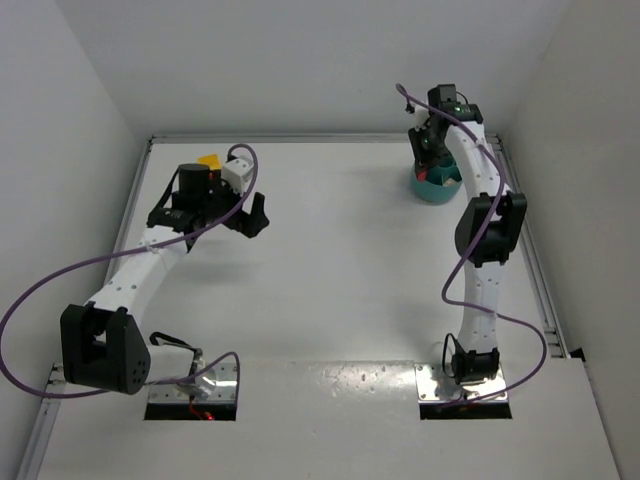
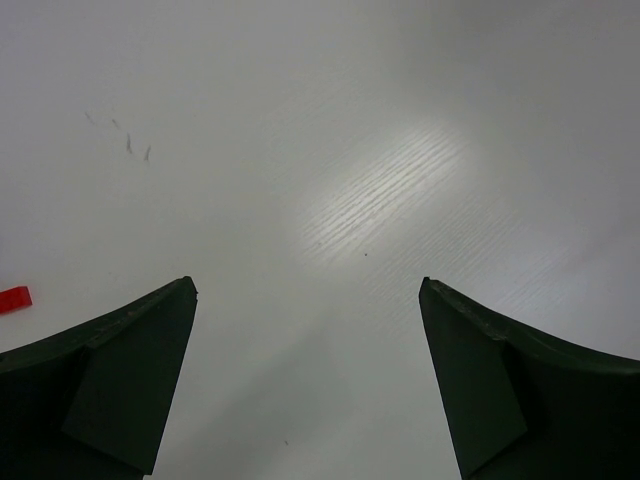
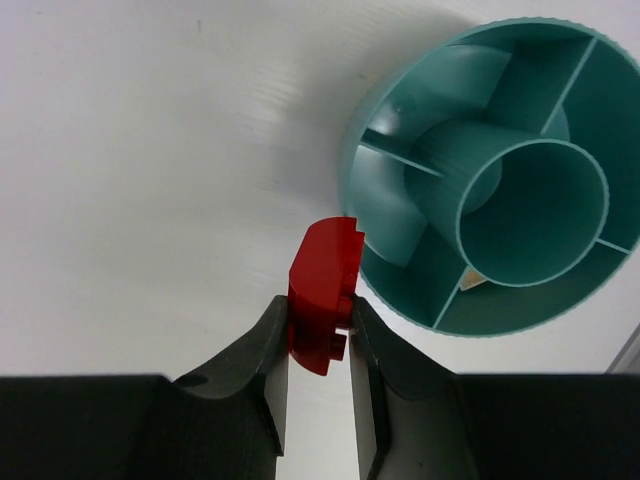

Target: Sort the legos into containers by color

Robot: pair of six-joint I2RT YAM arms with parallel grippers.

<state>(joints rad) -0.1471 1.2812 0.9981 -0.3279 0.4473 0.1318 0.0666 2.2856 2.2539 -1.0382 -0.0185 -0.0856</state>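
The section of the container nearest the lego lies to the right of my right gripper in its wrist view, so I need to shift that way past the container's overlapped rim and release.
My right gripper is shut on a red lego, which hangs just left of the round teal container and overlaps its rim in the right wrist view. A small pale piece shows in one compartment beside the centre cup. From above, the right gripper hovers over the container at the far right. My left gripper stands open over bare table, with another red lego at the left edge of its view. A yellow lego lies behind the left wrist.
White walls close in the table on the left, back and right. Purple cables loop beside both arms. The two arm bases sit at the near edge.
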